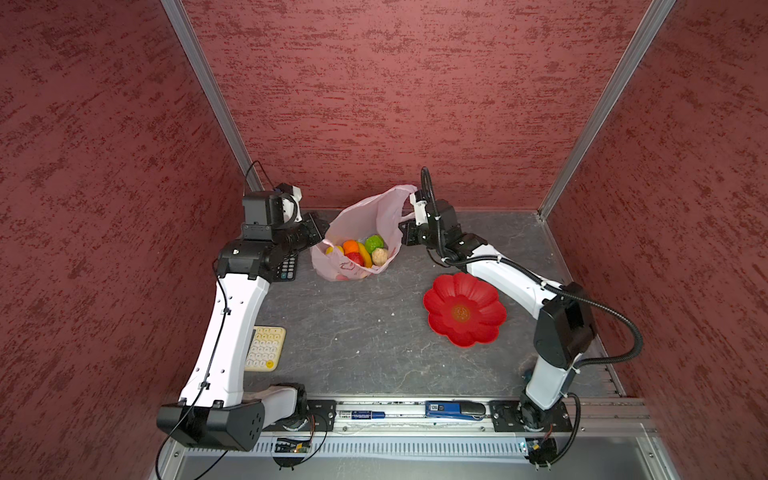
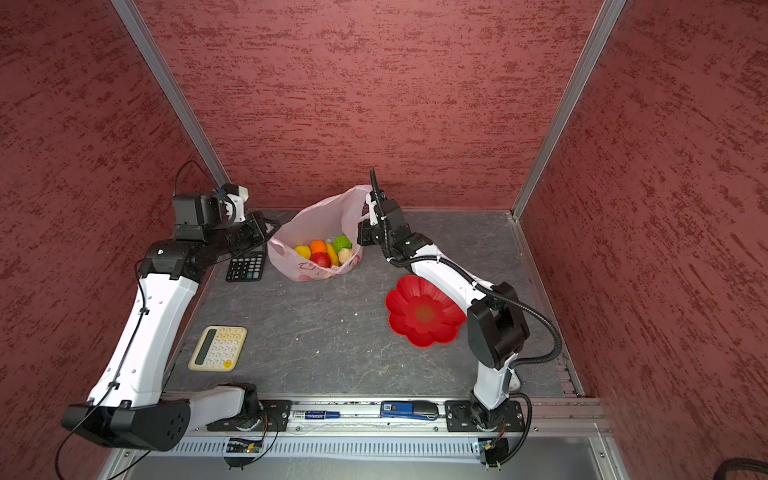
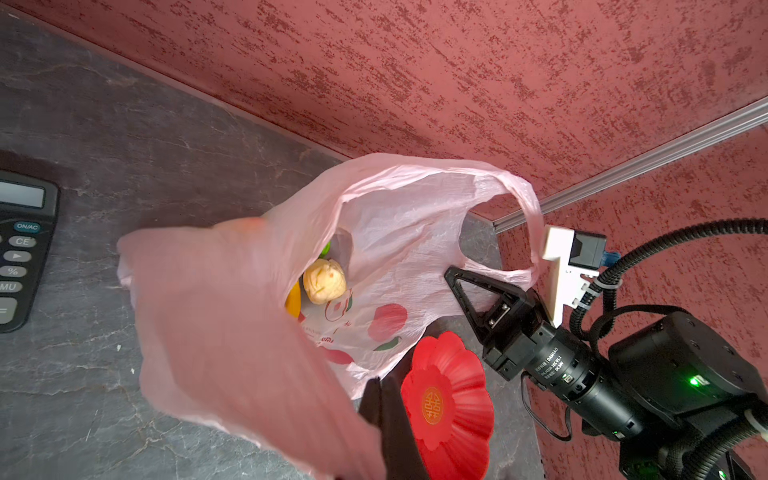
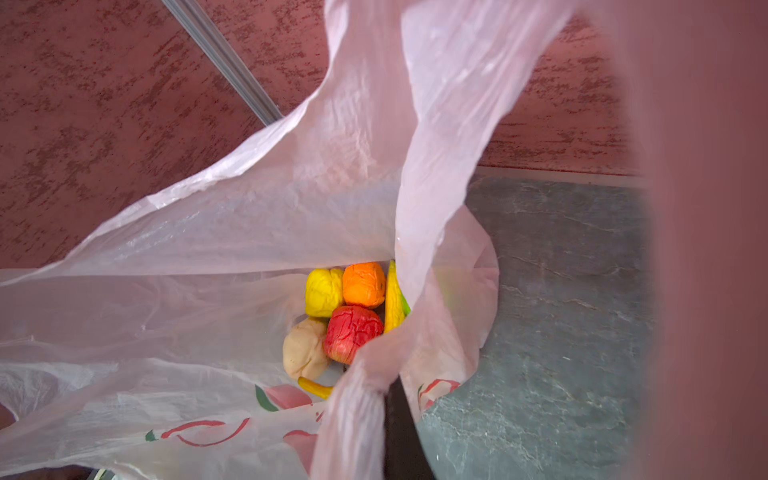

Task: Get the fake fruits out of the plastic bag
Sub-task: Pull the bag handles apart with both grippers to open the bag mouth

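Observation:
My left gripper should pull the bag's rim back over the bare tabletop nearer my base and then let go of it, because the bag stands near the back wall.
The pale-pink plastic bag [image 1: 361, 216] [image 2: 316, 220] stands at the back of the table with its mouth spread wide. Inside lie the fake fruits: an orange [image 1: 350, 246], a green ball [image 1: 374, 242], a red one [image 2: 321, 259], a yellow one [image 2: 302, 251], a banana [image 4: 394, 299] and a cream lump [image 3: 324, 280]. My left gripper [image 1: 321, 237] [image 3: 376, 384] is shut on the bag's left rim. On the bag's right side my right gripper [image 1: 402, 232] [image 4: 388, 384] is shut on bunched film near the handle.
A red flower-shaped dish [image 1: 464, 309] lies right of centre, close under the right forearm. A black calculator [image 2: 246, 266] sits just left of the bag under the left wrist. A cream calculator [image 2: 218, 347] lies at the front left. The back wall is close behind the bag.

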